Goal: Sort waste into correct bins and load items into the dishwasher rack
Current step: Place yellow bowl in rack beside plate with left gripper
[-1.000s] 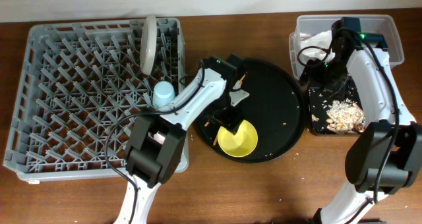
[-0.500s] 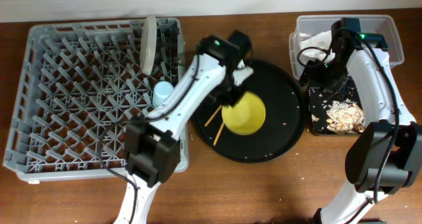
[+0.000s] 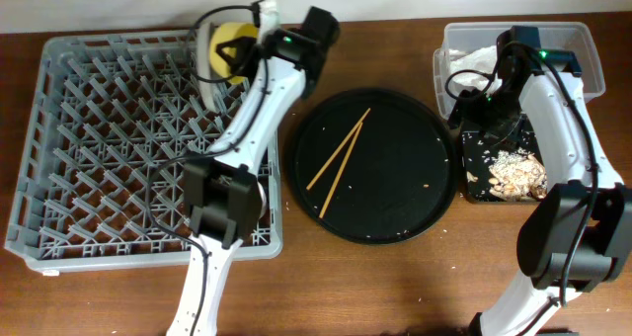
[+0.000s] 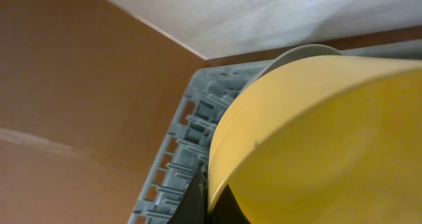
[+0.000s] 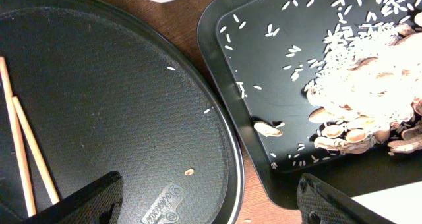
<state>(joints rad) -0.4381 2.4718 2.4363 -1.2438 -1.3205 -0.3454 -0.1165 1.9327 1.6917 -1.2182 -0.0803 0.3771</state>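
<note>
The left gripper lowers the bowl (image 3: pixel 229 42) into the rack's far slots beside the white plate next and releases the bowl's rim, since those slots lie below it.
My left gripper (image 3: pixel 240 47) is shut on the rim of the yellow bowl (image 3: pixel 229 42), held on edge over the far side of the grey dishwasher rack (image 3: pixel 99 158), right beside the upright white plate (image 3: pixel 213 79). In the left wrist view the bowl (image 4: pixel 316 138) fills the lower right of the frame, my gripper (image 4: pixel 210 201) pinches its rim, and the plate's edge (image 4: pixel 297 51) shows behind it. Two chopsticks (image 3: pixel 341 158) lie on the round black tray (image 3: pixel 395 208). My right gripper (image 5: pixel 208 204) stands open and empty over the gap between that tray and the shallow black bin (image 5: pixel 277 53) of food scraps (image 5: pixel 369 72).
The clear tub (image 3: pixel 592 49) at the back right holds white napkins (image 3: pixel 474 64), with the black bin (image 3: pixel 476 183) of scraps in front of it. A few crumbs dot the round tray (image 5: pixel 99 85). My right arm (image 3: pixel 553 109) arches over both bins.
My left gripper closed on the yellow bowl, lifted it off the round tray and carried it to the rack's far side by the plate. The right arm has not moved.
</note>
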